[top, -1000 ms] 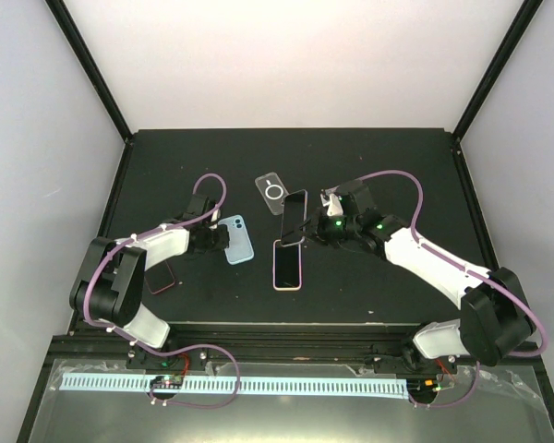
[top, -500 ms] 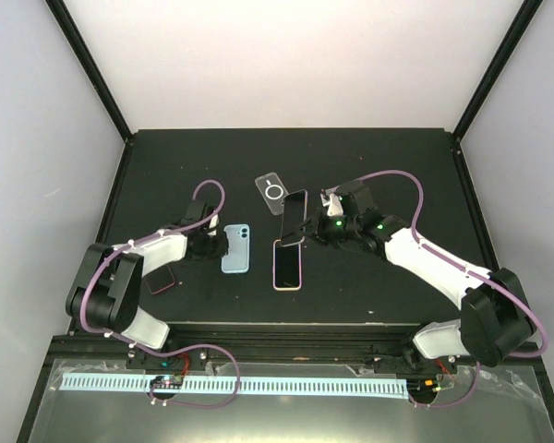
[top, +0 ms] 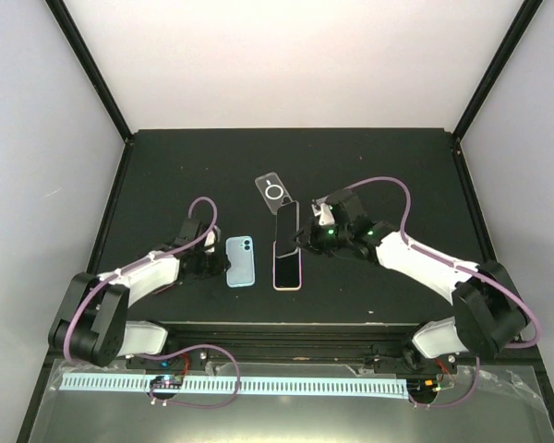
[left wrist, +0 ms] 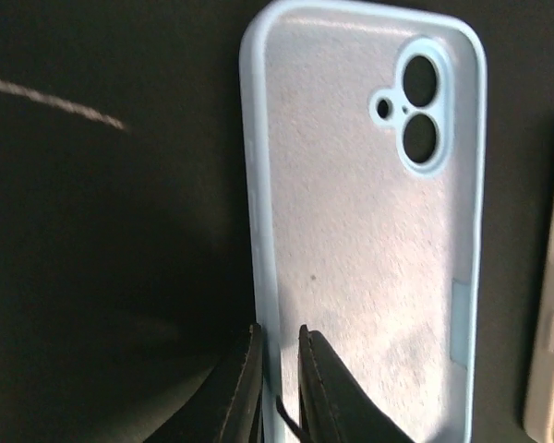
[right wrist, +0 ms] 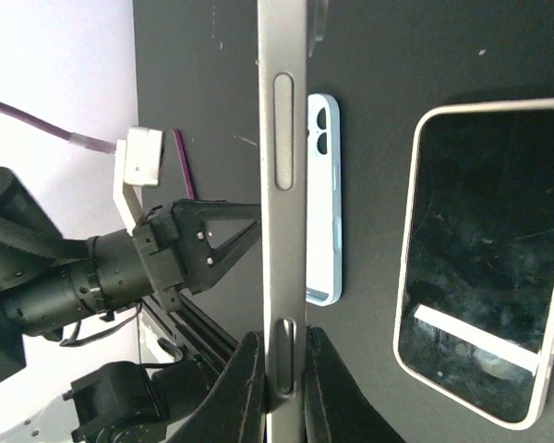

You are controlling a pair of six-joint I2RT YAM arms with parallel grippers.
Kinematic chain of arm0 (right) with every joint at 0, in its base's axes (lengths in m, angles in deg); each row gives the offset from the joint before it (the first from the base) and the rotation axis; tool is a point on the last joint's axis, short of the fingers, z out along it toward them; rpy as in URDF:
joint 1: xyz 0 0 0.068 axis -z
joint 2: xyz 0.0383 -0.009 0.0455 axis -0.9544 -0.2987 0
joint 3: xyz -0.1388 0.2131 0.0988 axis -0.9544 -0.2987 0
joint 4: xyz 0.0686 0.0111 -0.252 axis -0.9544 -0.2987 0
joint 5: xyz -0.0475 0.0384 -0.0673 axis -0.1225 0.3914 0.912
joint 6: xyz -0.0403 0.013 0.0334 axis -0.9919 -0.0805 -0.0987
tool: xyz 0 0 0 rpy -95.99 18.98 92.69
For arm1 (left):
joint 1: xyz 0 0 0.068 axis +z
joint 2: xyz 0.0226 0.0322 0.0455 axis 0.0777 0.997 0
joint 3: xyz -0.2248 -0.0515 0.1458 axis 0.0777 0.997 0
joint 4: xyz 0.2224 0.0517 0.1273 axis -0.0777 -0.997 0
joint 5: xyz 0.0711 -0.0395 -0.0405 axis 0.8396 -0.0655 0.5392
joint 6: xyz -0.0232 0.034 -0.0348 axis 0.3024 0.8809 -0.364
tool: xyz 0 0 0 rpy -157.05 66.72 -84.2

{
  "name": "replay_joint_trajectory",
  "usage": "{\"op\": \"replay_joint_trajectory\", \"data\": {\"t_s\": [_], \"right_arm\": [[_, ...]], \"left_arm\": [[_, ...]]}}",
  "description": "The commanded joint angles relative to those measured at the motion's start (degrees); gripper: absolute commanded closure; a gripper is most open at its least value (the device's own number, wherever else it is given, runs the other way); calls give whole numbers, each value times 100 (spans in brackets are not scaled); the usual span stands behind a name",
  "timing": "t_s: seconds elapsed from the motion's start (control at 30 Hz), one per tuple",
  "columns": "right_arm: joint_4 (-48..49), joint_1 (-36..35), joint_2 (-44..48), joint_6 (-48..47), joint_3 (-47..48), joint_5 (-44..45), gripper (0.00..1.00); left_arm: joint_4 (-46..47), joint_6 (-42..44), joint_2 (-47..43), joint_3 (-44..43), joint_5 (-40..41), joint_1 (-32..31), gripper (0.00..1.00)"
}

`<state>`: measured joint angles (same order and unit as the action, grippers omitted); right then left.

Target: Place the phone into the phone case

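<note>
My right gripper moves to the left in the top view and down next, releasing the phone over the blue case's inside, since that is empty and faces up.
A light blue phone case (top: 241,261) lies inside-up on the black table, camera holes at its far end (left wrist: 369,212). My left gripper (top: 218,265) (left wrist: 279,369) is shut on the case's left wall, one finger outside and one inside. My right gripper (top: 307,236) (right wrist: 282,369) is shut on a black phone (top: 286,224), seen edge-on with its side buttons in the right wrist view (right wrist: 282,185). The phone hangs tilted over the far end of another phone, to the right of the blue case (right wrist: 323,198).
A phone in a pale pink case (top: 288,268) (right wrist: 485,258) lies screen-up just right of the blue case. A clear case with a white ring (top: 273,192) lies farther back. The table's raised black edges run along both sides.
My left gripper has drawn back toward the near edge and brought the blue case with it. The right gripper has swung the black phone left, now more upright over the pale-cased phone.
</note>
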<state>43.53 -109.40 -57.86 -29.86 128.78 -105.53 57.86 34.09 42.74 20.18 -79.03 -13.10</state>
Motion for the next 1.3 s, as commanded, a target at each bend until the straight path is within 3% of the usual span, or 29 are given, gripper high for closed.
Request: {"op": "replay_joint_trajectory", "data": {"t_s": [0.0,0.13,0.5,0.77,1.27], "right_arm": [[463,-235,-237,13,153,58,96],[519,-395,-537,-28,260,63,96],[1014,-856,-1397,-218,664,-175,94],[1075,-1126,-2014,-208,1119,-158,94],[1519,-1425,-2876,227,1223,-218,93]], "left_arm": [[338,-491,-556,201,-602,-55,84],[374,-645,-1071,287,-887,-48,67],[538,-470,-1762,280,-1351,772,43],[1200,-467,-1573,660,-2272,1475,43],[1657,-384,-1270,1169,-2460,1773,45]]}}
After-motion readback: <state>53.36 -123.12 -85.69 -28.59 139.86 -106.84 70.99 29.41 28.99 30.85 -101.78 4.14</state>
